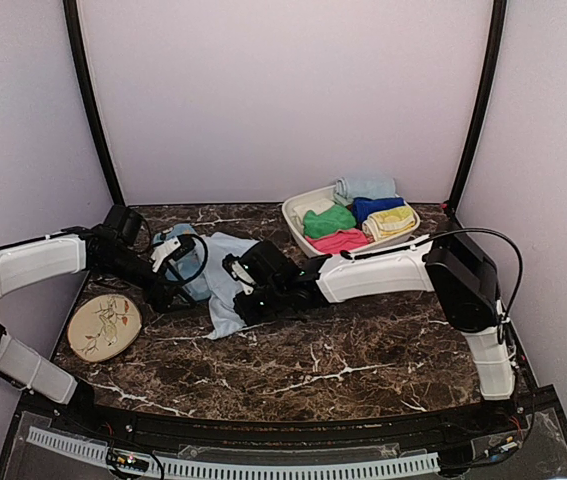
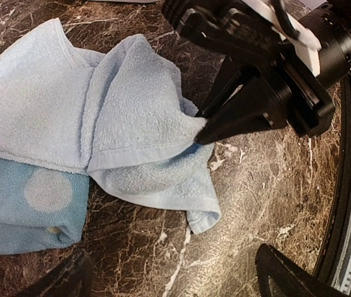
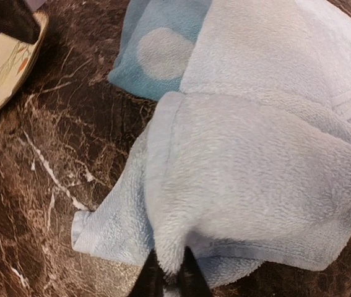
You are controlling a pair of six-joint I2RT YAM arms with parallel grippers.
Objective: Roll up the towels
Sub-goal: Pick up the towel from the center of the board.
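My left gripper travels to the right in the top view and lowers onto the pale towel's loose corner next, since it sticks out past the held fold.
The plain pale blue towel lies crumpled and partly folded on the marble table, overlapping the medium blue spotted towel. My right gripper is shut on a raised fold at the pale towel's edge. The left gripper hovers open just over the bare marble beside the pale towel's loose corner, holding nothing.
A round beige plate with a drawing lies left of the towels. At the back right, a white basket holds rolled green, pink, dark-blue and yellow towels. Bare marble spreads in front of the arms.
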